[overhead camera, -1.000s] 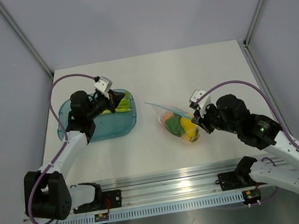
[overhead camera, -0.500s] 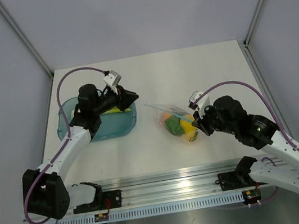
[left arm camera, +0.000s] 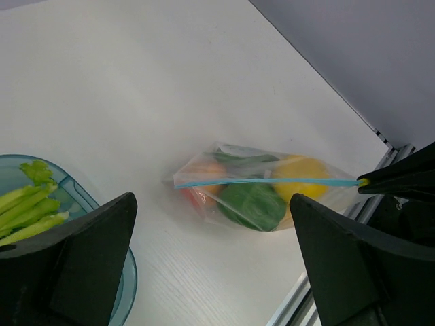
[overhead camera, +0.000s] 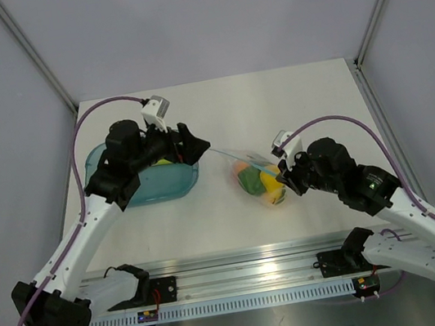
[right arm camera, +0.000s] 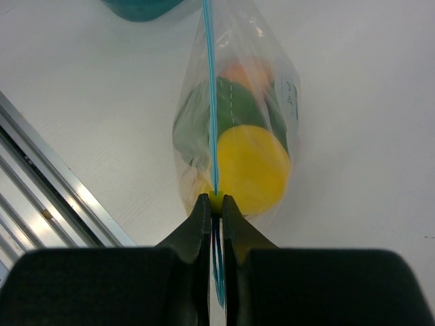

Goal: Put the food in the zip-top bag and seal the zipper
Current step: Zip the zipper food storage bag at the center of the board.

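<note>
I should next slide the yellow tab in my right gripper to the near end of the light-blue zipper (right arm camera: 221, 297) and release it, as some zipper still shows past it.
The zip-top bag (overhead camera: 258, 180) lies right of the table's middle. Inside it are food pieces: a yellow one (right arm camera: 251, 166), a green one (right arm camera: 234, 109) and an orange one (right arm camera: 245, 71). Its zipper (left arm camera: 265, 182) is a straight light-blue strip along the top edge. My right gripper (right arm camera: 215, 200) is shut on the zipper's near end, pinching a small yellow tab there (overhead camera: 285, 170). My left gripper (overhead camera: 201, 149) hangs open and empty above the table, between the tray and the bag's far corner (left arm camera: 214, 258). Green stalks (left arm camera: 27, 204) lie in the tray.
A teal translucent tray (overhead camera: 135, 194) sits at the left under my left arm. An aluminium rail (overhead camera: 244, 279) runs along the near edge. Grey walls close in the table on three sides.
My left gripper has risen from the tray, swung right toward the bag and opened. The right gripper keeps its grip on the zipper and has hardly moved.
</note>
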You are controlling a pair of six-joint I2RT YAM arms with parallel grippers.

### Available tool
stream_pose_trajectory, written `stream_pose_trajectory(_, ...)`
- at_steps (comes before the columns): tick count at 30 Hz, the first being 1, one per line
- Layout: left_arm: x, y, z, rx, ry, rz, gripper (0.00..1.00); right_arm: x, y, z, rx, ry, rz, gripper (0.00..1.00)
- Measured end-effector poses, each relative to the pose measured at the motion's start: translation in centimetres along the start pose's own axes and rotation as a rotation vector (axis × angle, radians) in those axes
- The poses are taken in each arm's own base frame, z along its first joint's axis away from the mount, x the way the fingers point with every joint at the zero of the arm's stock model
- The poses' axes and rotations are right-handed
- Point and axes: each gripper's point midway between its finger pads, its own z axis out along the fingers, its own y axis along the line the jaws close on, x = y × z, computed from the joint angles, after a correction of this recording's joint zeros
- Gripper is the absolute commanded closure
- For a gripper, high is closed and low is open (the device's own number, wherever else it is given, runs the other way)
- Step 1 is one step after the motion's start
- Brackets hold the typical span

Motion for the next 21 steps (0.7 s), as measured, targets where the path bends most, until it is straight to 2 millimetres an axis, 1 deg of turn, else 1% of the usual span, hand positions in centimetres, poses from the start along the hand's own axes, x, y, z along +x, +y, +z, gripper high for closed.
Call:
stream_pose_trajectory(3,0.5,0.4,0.4,-0.032,0.014,-0.072,0.01,0.0,0.0,0.1,0.0,0.002,0.0,1.0)
stream_pose_trajectory(5,1.4,0.7,0.8,-0.062,0.044,-0.108,0.01,0.0,0.0,0.1,-0.001,0.002,0.0,1.0)
stream_pose_trajectory(8,2.6,0.2,1.5,-0.052,0.079,-0.093,0.01,0.0,0.0,0.1,-0.001,0.003,0.0,1.0)
stream_pose_trajectory(10,3.4,0.0,1.8,-0.017,0.047,-0.018,0.01,0.1,0.0,0.1,-0.001,0.005,0.0,1.0)
stream_pose_trajectory(13,5.0,0.2,1.3,0.011,0.06,0.101,0.01,0.1,0.0,0.2,-0.001,0.007,0.0,1.0)
stream_pose_trajectory(16,4.7,0.3,1.9,0.054,0.074,0.245,0.01,0.1,0.0,0.2,-0.001,0.007,0.0,1.0)
stream_pose_trajectory(18,4.3,0.1,2.6,0.099,0.079,0.344,0.01,0.1,0.0,0.2,-0.001,0.007,0.0,1.0)
stream_pose_trajectory(21,4.8,-0.5,3.0,0.177,0.087,0.462,0.02,0.2,0.0,0.2,-0.002,0.01,0.0,1.0)
